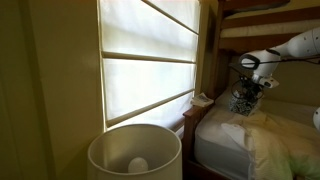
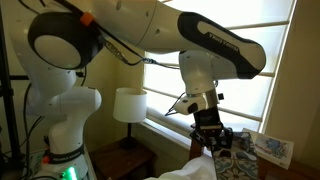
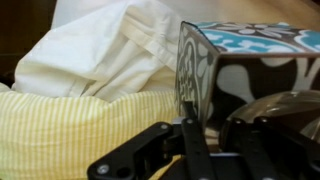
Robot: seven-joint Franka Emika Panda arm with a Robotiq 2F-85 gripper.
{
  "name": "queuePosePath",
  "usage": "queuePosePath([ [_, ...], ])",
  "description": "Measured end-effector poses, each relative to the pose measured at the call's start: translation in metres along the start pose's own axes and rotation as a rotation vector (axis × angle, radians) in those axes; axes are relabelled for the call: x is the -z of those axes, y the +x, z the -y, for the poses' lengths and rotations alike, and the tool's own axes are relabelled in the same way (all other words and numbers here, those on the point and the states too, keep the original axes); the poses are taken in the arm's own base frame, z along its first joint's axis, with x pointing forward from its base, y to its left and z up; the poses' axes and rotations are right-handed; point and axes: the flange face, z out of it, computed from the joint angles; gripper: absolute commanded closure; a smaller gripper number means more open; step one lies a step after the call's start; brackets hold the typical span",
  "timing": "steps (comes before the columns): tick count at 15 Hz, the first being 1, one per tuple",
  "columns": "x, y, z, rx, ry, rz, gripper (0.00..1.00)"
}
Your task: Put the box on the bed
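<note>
I should lower the box next until it rests on the bedding (image 3: 70,130) by the rumpled white cloth, and then open my gripper.
The box (image 3: 250,60) has a dark blue-grey and white pattern with a teal top. It sits between my gripper's fingers (image 3: 225,118), which are shut on its sides. In both exterior views the gripper (image 1: 246,92) (image 2: 210,128) holds the box (image 1: 243,102) (image 2: 224,140) just above the bed (image 1: 215,140), beside the rumpled white cloth (image 1: 232,128). Rumpled white cloth (image 3: 100,50) and cream-yellow bedding (image 3: 70,130) lie right beside and under the box. Whether the box touches the bedding cannot be told.
A white lamp shade (image 1: 135,150) (image 2: 130,103) stands by the blinded window (image 1: 150,60). A pale booklet (image 1: 202,99) (image 2: 270,148) rests near the bed's head. The wooden upper bunk (image 1: 270,12) runs close above the arm.
</note>
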Motion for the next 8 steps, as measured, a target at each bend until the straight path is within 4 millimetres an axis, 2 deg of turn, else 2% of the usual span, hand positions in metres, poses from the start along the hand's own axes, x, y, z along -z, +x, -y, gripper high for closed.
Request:
queuePosePath([
  [3,-0.017,0.010,0.010,-0.094,0.013,-0.041,0.99],
  [4,-0.023,0.013,0.011,-0.112,0.007,-0.055,0.69],
  [5,-0.028,0.015,0.011,-0.126,0.000,-0.066,0.68],
  [8,-0.041,0.016,0.011,-0.162,-0.022,-0.082,0.47],
])
